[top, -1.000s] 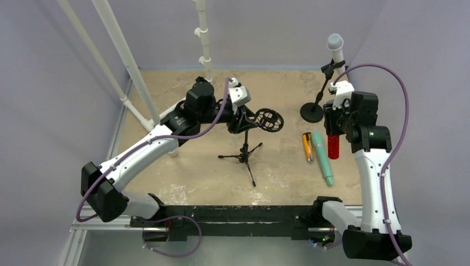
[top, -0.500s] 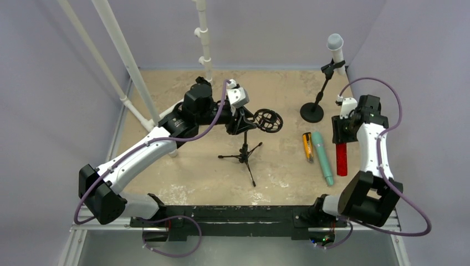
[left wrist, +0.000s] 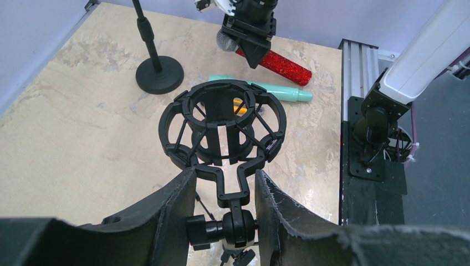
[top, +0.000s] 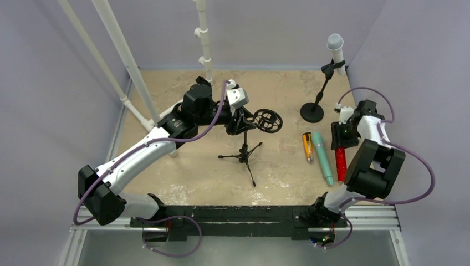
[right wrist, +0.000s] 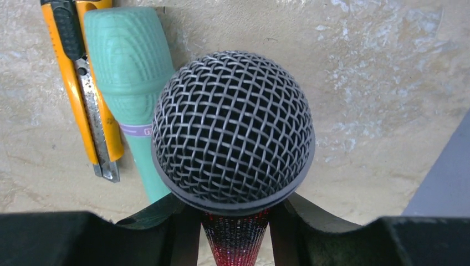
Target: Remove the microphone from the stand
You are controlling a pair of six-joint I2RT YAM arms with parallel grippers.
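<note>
The shock mount point(top: 269, 119) is empty. My right gripper needs to go down until the red microphone rests on the bare tabletop point(top: 332, 156) beside the teal microphone, and then let go of it.
The red glitter microphone point(top: 340, 159) with a grey mesh head point(right wrist: 233, 127) is out of the stand, low by the table at the right. My right gripper point(top: 339, 138) is shut on its red body point(right wrist: 235, 238) just below the head. The black tripod stand point(top: 244, 154) carries an empty shock mount point(top: 269, 119). My left gripper point(top: 242, 119) is shut on the stand's swivel joint point(left wrist: 238, 226) just under the mount point(left wrist: 221, 124). The left wrist view also shows the red microphone point(left wrist: 277, 64).
A teal microphone point(top: 322, 158) and an orange utility knife point(top: 306, 147) lie just left of the red one. A round-base stand point(top: 312, 112) at the back right holds a white microphone point(top: 335, 44). White pipes point(top: 124, 61) stand at the back left.
My right arm has folded back and drawn the red microphone nearer and lower, from hanging upright to lying along the teal one. The left arm and tripod stand have stayed put.
</note>
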